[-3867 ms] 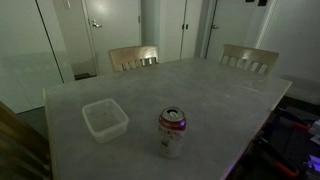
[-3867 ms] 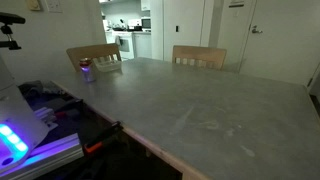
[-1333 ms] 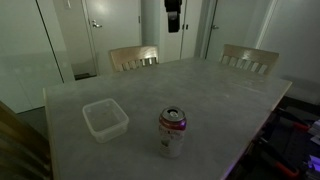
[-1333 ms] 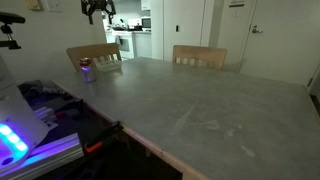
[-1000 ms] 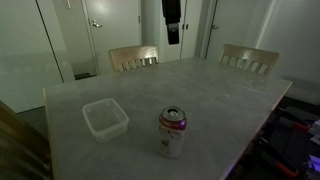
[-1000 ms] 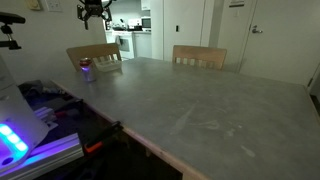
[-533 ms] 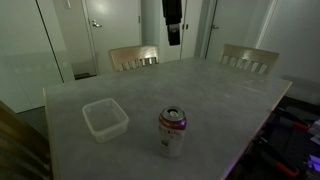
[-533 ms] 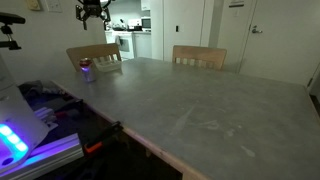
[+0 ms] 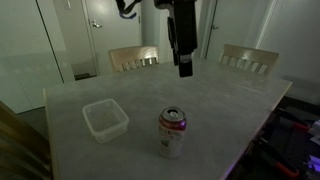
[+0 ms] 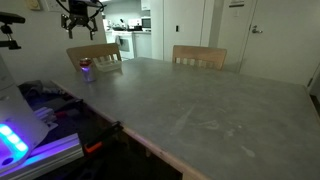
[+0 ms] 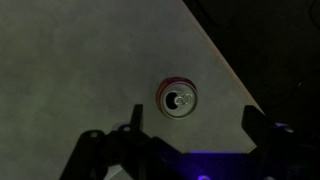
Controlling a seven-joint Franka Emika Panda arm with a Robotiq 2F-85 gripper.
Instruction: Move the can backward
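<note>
I will lower my gripper onto the can's silver top next and close with a finger on either side. The can stands upright below my spread, empty fingers.
The can stands upright near the table's front edge, with a silver top, a red-purple band and a whitish body. It shows small at the far table corner in an exterior view. In the wrist view it is seen from above, close to the table edge. My gripper hangs well above the table, behind the can, and also shows high above the can in an exterior view. In the wrist view its fingers are spread wide, open and empty, with the can just ahead of them.
A square translucent plastic container sits on the grey table beside the can. Two wooden chairs stand at the far side. The table edge runs close by the can.
My gripper has come down and toward the can; the can and container have not moved.
</note>
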